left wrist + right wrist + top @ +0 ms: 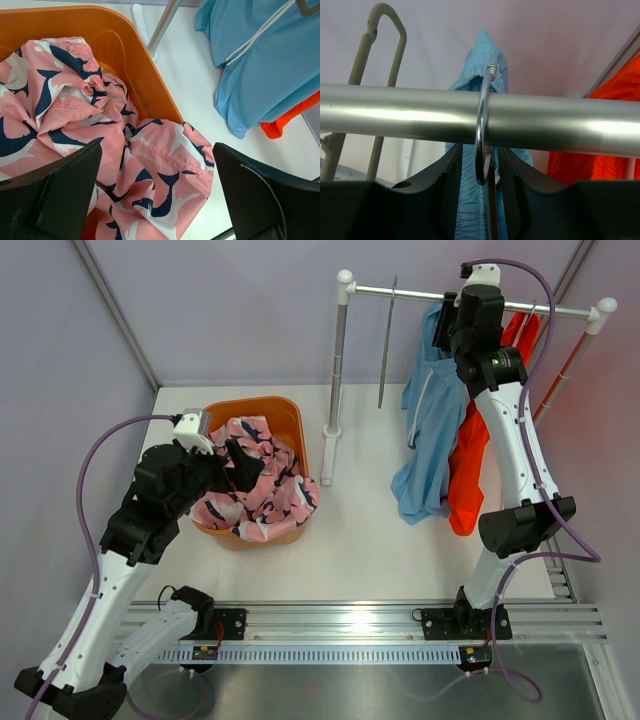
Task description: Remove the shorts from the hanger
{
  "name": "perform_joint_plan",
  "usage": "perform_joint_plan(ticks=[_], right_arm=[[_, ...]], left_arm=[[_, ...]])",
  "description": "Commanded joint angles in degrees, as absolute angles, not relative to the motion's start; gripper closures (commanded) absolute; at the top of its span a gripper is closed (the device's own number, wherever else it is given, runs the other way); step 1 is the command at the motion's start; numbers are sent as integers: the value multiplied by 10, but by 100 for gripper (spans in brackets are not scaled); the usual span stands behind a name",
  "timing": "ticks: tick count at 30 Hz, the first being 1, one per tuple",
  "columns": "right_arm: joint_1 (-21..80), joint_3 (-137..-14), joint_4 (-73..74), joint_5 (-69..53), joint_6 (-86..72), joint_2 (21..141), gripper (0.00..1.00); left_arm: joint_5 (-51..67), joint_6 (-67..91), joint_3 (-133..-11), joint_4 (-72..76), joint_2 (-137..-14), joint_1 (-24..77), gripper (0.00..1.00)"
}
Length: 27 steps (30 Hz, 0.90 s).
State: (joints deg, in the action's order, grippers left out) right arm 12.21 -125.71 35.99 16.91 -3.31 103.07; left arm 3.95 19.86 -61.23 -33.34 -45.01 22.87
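My right gripper's fingers are already on both sides of the metal hanger hook below the bar [482, 171]. Next I need to keep the gripper at the bar and close its fingers onto the hook.
The pink shorts [255, 495] with navy-and-white pattern lie heaped in the orange basket [290, 415], spilling over its near rim. My left gripper [240, 465] is open and empty just above them, as the left wrist view [157, 190] shows over the pink fabric [75, 100]. The light blue shorts [430, 430] and the orange shorts [468, 480] hang from the rail [420, 297]. My right gripper [465, 315] is at the rail. In the right wrist view its jaws [479, 160] stand narrowly apart on either side of the metal hanger hook [481, 125], with the blue waistband [470, 200] behind.
The rack's left post [335, 370] stands on the white table beside the basket. An empty grey hanger [388, 340] hangs from the rail left of the blue shorts. The rack's right post, reddish with the reflection of the orange shorts, stands at the right. Walls close in on three sides.
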Motion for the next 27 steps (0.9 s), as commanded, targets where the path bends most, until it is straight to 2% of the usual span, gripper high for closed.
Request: perform_joint_plan(ticks=[1,4,16,20,27], right_arm=[[117,-1288,357,164,-25,1039,57],[115,-1290,360,162,-26,1045,58],[115,-1304,377,163,-29,1049,80],[115,-1310,383,162,-33,1046,99],[116,-1318,380,155,-39,1021,100]], left_arm=[[49,189,-606,-310,-451,229,1],[50,189,-606,-309,-450,229,1],[54,190,-605,-308,-452,229,1],[53,191,-604,-309,-451,229,1],[55,193,-603,-307,-451,229,1]])
